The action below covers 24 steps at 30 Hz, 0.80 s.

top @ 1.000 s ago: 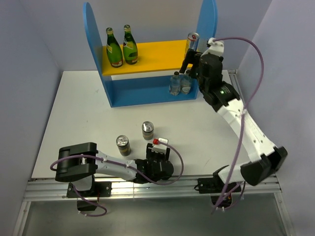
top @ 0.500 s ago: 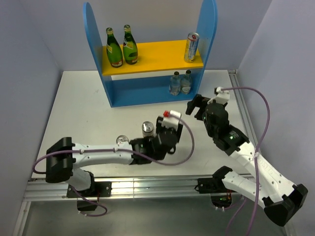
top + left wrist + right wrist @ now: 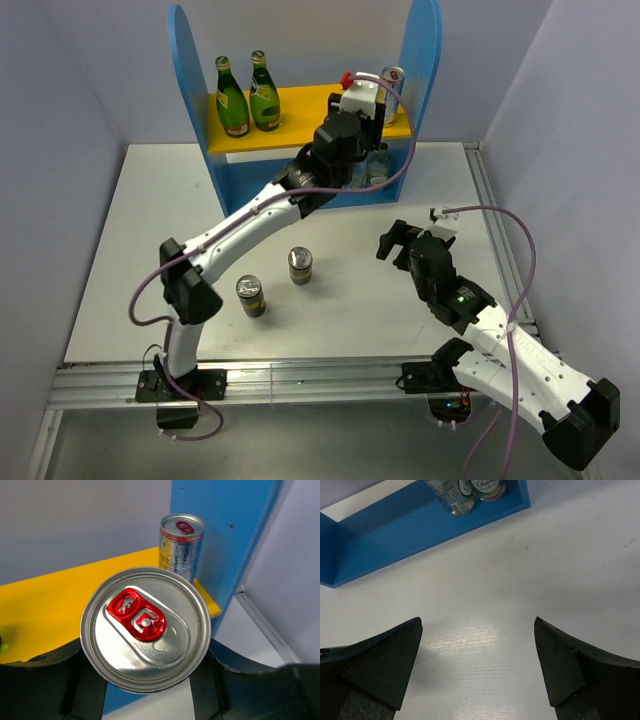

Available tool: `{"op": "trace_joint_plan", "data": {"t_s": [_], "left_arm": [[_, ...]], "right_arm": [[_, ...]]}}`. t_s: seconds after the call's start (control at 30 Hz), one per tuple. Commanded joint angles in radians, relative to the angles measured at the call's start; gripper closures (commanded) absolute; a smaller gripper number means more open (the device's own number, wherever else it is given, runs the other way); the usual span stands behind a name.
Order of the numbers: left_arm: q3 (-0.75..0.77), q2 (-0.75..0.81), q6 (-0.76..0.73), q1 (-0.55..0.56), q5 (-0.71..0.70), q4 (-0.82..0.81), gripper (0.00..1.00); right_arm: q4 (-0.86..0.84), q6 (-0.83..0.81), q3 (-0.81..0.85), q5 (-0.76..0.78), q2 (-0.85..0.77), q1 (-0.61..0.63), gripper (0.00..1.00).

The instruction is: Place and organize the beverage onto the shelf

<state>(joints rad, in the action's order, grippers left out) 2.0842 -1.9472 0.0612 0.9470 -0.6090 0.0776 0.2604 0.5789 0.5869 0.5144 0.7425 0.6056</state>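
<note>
My left gripper holds the can and will next carry it outward onto the yellow board, which has a free spot, and release it beside the slim can.
The shelf stands at the back, with blue side panels and a yellow upper board. My left gripper is shut on a silver can with a red tab, held over the right part of the board. A slim silver can stands just beyond it by the right panel; its top also shows in the top view. My right gripper is open and empty, low over the table in front of the shelf.
Two green bottles stand at the left of the upper board. Two water bottles stand at the right of the lower level. Two cans stand on the table near the middle.
My left arm swung from the near edge up to the shelf's upper board. My right arm drew back from the shelf to the table, leaving the slim can on the board.
</note>
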Motion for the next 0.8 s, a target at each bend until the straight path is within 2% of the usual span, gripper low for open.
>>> {"op": "trace_joint_plan", "data": {"t_s": [0.0, 0.03, 0.27, 0.37, 0.63, 0.77], "left_arm": [[0.189, -0.088, -0.05, -0.066, 0.103, 0.013, 1.0], [0.201, -0.102, -0.084, -0.077, 0.12, -0.005, 1.0], [0.211, -0.154, -0.07, -0.166, 0.175, -0.159, 1.0], [0.232, -0.191, -0.018, -0.2, 0.199, -0.189, 1.0], [0.321, -0.265, 0.051, -0.235, 0.27, -0.179, 1.0], [0.346, -0.289, 0.075, -0.243, 0.325, -0.157, 0.96]], "right_arm": [[-0.067, -0.013, -0.018, -0.007, -0.02, 0.005, 0.0], [-0.069, -0.014, -0.031, -0.007, -0.028, 0.005, 0.0], [-0.081, -0.014, -0.073, -0.043, -0.068, 0.005, 0.0], [-0.089, -0.017, -0.079, -0.054, -0.069, 0.005, 0.01], [-0.125, -0.019, -0.099, -0.062, -0.043, 0.005, 0.01], [-0.144, -0.017, -0.108, -0.066, -0.028, 0.005, 0.01]]}}
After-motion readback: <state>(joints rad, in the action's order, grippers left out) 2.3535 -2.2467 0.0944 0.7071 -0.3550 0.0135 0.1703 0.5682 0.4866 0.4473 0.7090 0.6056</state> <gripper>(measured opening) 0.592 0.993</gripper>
